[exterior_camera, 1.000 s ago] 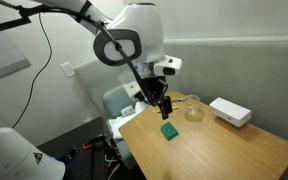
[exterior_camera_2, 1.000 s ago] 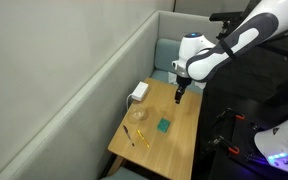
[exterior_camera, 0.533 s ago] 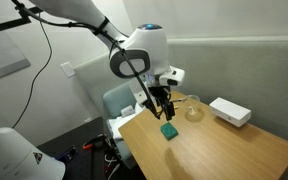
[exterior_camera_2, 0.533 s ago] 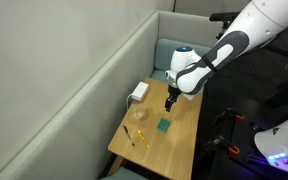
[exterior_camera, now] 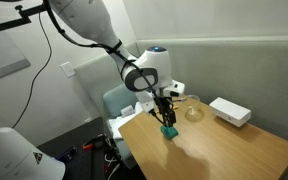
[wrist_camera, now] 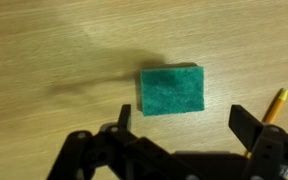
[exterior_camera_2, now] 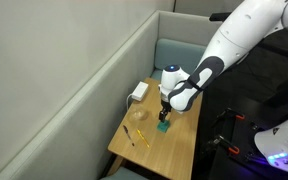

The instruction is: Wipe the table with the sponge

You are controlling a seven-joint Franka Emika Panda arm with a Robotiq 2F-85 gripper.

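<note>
The robot should next lower its open gripper over the middle of the sponge (wrist_camera: 172,90), with one finger beside each short end, and then close on the sponge.
The teal-green sponge (wrist_camera: 172,90) lies flat on the light brown wooden table (wrist_camera: 54,50). It also shows in both exterior views (exterior_camera: 170,132) (exterior_camera_2: 162,127), near the table's middle. My gripper (wrist_camera: 184,122) is open, its two fingers spread wider than the sponge, which lies just beyond the fingertips. In both exterior views the gripper (exterior_camera: 167,119) (exterior_camera_2: 164,117) hangs just above the sponge and holds nothing.
A clear glass bowl (exterior_camera: 193,111) (exterior_camera_2: 137,113) and a white box (exterior_camera: 229,111) (exterior_camera_2: 138,92) stand on the table toward the wall. A yellow pen (wrist_camera: 275,104) (exterior_camera_2: 141,137) lies near the sponge. A pale blue-grey chair (exterior_camera: 117,101) stands at the table's end.
The arm has come down from above the table toward the sponge. The gripper is now just over it. The sponge has not moved.
</note>
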